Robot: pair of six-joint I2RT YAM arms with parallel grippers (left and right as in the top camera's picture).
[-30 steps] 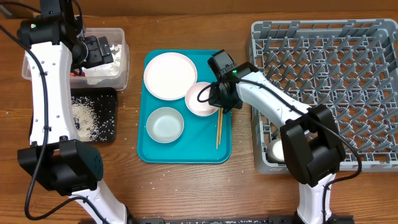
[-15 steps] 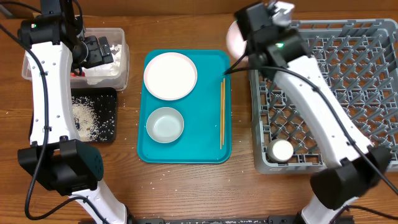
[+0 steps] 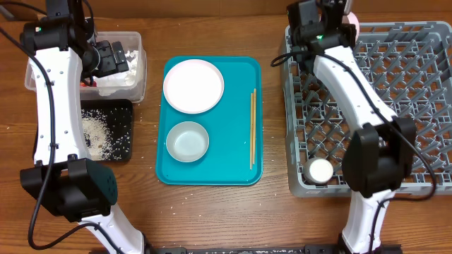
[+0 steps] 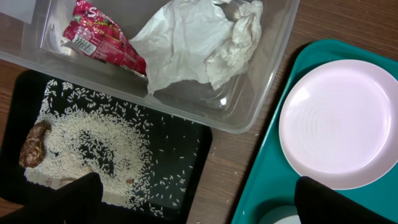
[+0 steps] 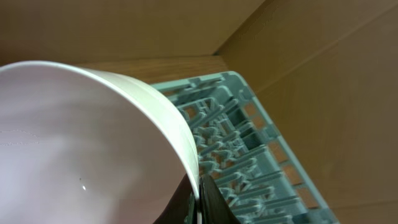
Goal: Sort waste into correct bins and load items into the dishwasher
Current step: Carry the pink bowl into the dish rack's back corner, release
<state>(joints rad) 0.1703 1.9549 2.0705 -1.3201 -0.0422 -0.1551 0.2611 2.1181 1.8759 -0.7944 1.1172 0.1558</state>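
Observation:
The right gripper lowers toward the rack's far corner on the teal tray's side next and releases the bowl's rim. Empty slots show below the tilted bowl.
My right gripper [image 5: 200,198] is shut on the rim of a white bowl [image 5: 81,143]. It holds the bowl tilted above the back left corner of the grey dish rack [image 3: 395,106]. In the overhead view only an edge of this bowl [image 3: 351,21] shows by the right gripper [image 3: 337,13]. My left gripper [image 3: 109,58] is open and empty over the clear tub [image 3: 135,74], which holds the red-and-white wrapper [image 4: 99,38] and the napkin [image 4: 199,40]. The black tray [image 3: 106,130] holds rice [image 4: 87,149] and a brown scrap [image 4: 34,144]. A plate [image 3: 193,85], a bowl [image 3: 187,140] and chopsticks [image 3: 251,127] lie on the teal tray [image 3: 212,173].
A small white cup [image 3: 320,170] stands in the rack's front left corner. A few rice grains lie on the wood in front of the teal tray. A cardboard wall rises behind the table.
My right gripper lifted a bowl off the teal tray and carried it up and right to the rack's back left corner. The chopsticks shifted and straightened. The left arm stayed still.

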